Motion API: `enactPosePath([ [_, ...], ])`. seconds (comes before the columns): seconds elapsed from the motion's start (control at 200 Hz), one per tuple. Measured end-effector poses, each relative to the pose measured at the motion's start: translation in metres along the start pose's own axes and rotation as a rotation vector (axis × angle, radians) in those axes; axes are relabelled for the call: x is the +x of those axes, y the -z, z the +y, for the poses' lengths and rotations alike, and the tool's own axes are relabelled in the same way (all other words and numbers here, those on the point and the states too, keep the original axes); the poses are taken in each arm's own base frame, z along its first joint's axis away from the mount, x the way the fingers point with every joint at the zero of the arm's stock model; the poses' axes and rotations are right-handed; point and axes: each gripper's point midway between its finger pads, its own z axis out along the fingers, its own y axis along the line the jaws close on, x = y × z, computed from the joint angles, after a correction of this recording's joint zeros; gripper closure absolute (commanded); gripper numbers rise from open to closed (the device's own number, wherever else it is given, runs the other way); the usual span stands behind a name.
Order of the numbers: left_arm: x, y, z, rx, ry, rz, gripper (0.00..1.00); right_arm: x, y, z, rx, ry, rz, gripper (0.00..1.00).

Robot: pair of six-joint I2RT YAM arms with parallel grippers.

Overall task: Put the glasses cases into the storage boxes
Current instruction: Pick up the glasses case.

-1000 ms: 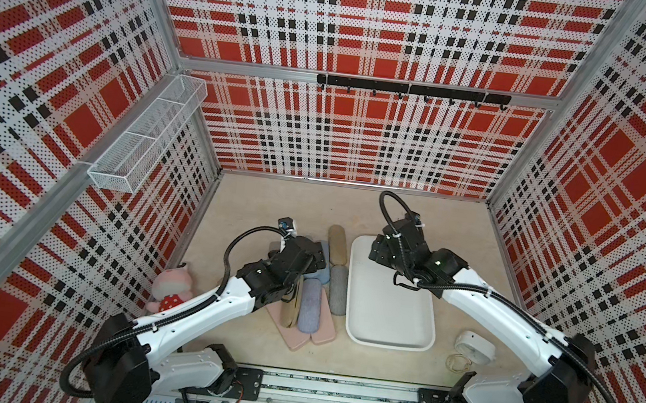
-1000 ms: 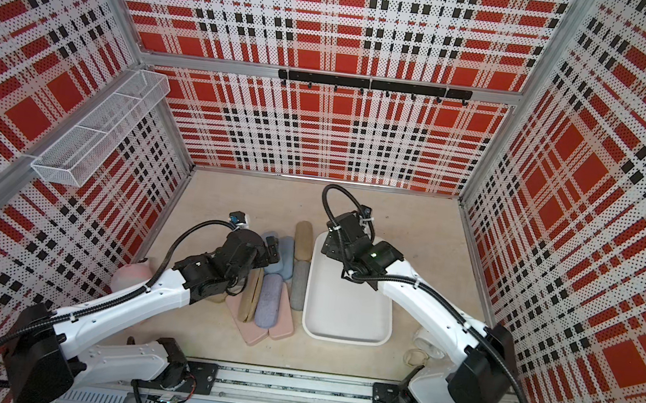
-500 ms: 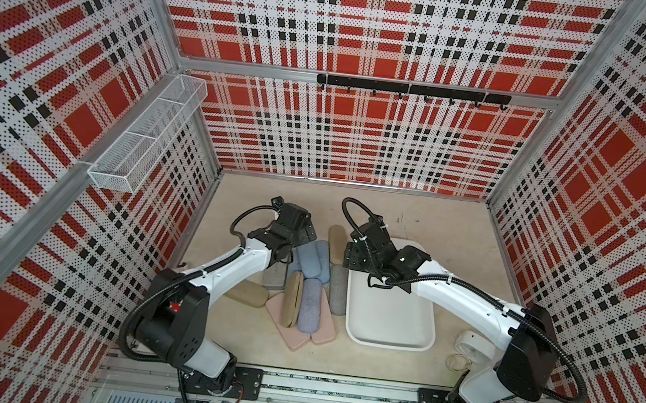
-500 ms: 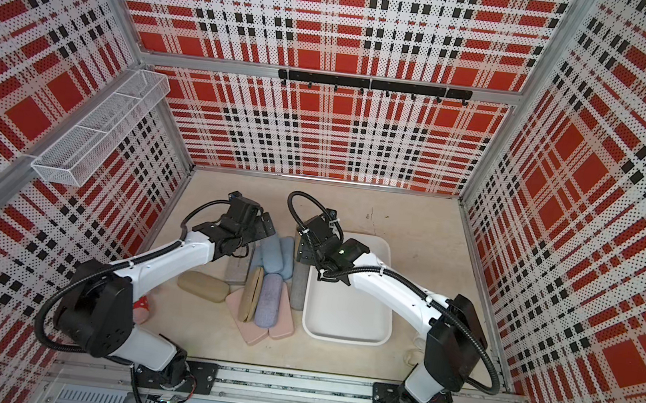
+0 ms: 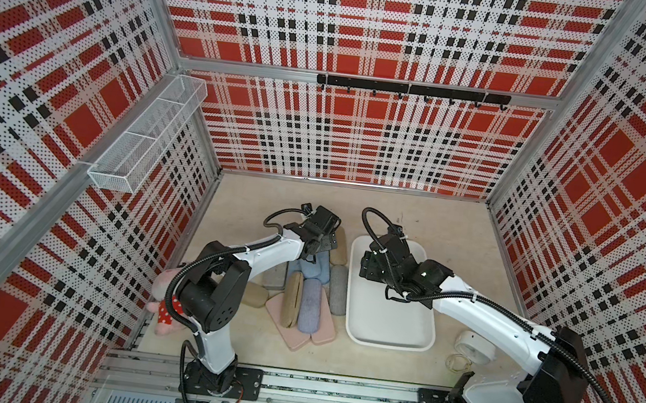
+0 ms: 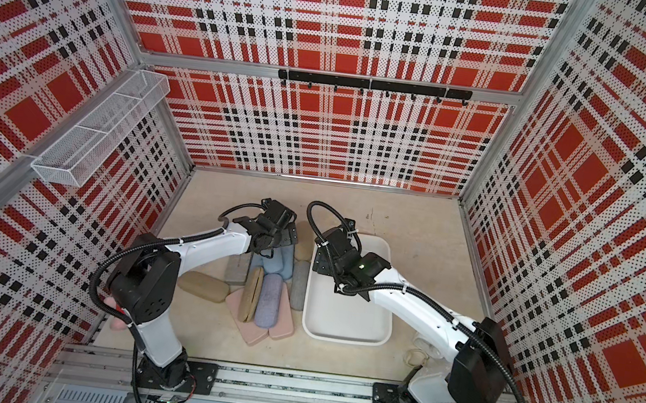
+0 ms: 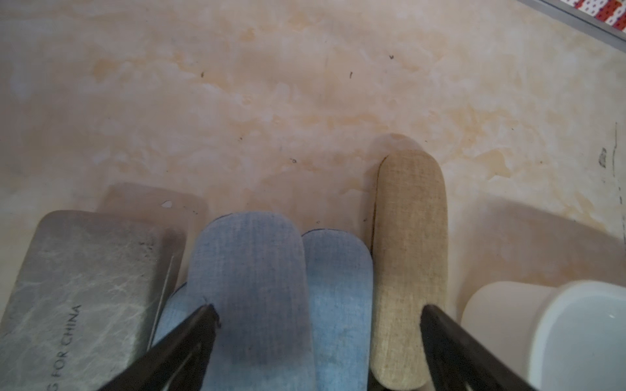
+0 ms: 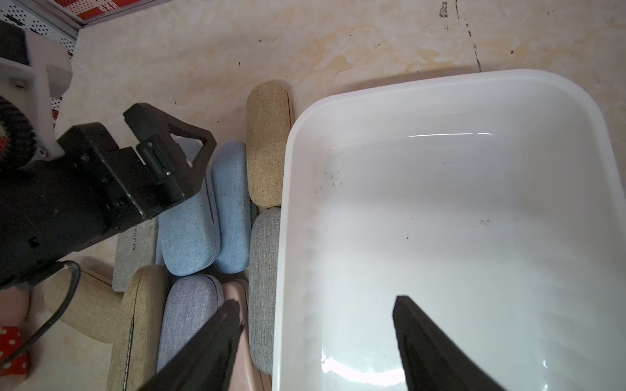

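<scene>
The upper blue fabric case (image 5: 310,267) lies below, toward the marbled grey case. My left gripper should move that way next and lower its fingers astride the sides of the blue case.
Several glasses cases (image 5: 310,293) in blue, grey, tan, lavender and pink lie heaped on the table just left of the white storage box (image 5: 388,336), whose floor is bare. My left gripper (image 7: 318,309) is open above the far end of the heap. Its fingers straddle two blue cases (image 7: 250,270) and a tan case (image 7: 410,237), gripping none. My right gripper (image 8: 317,302) is open and empty over the box's left rim (image 8: 288,203). One finger is above the lavender case (image 8: 189,304) and pink case, the other above the box floor.
A pink plush toy (image 5: 164,304) lies at the left wall behind my left arm. A white round device (image 5: 473,346) sits right of the box. A wire-mesh basket (image 5: 145,134) hangs on the left wall, a black hook rail (image 5: 410,90) on the back wall.
My left gripper has moved to the far end of the heap. My right gripper swung left over the cases, then came back over the box's left rim.
</scene>
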Motion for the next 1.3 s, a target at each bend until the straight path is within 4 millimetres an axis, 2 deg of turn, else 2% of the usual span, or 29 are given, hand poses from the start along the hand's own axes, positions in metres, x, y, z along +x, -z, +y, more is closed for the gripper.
enactPosePath([
  [0.11,-0.001,-0.001,0.007,-0.029,0.021,-0.006,0.05,-0.001,-0.001,-0.009,0.014,-0.014,-0.002,0.25],
  [0.276,0.002,-0.004,0.015,-0.048,0.04,0.004,0.11,0.0,-0.004,-0.017,0.029,-0.022,0.006,0.25],
  [0.586,0.014,-0.016,0.025,-0.074,0.051,0.045,0.22,0.0,-0.005,-0.016,0.02,-0.024,0.013,0.26],
  [0.892,0.022,-0.02,0.03,-0.081,0.058,0.07,0.31,-0.001,-0.005,-0.017,0.02,-0.026,0.014,0.34],
  [1.193,0.022,-0.022,0.031,-0.075,0.063,0.073,0.44,-0.003,0.001,-0.02,0.013,-0.037,-0.001,0.39],
  [1.303,0.022,-0.022,0.031,-0.074,0.056,0.073,0.46,-0.003,0.004,-0.023,0.016,-0.042,-0.01,0.39],
])
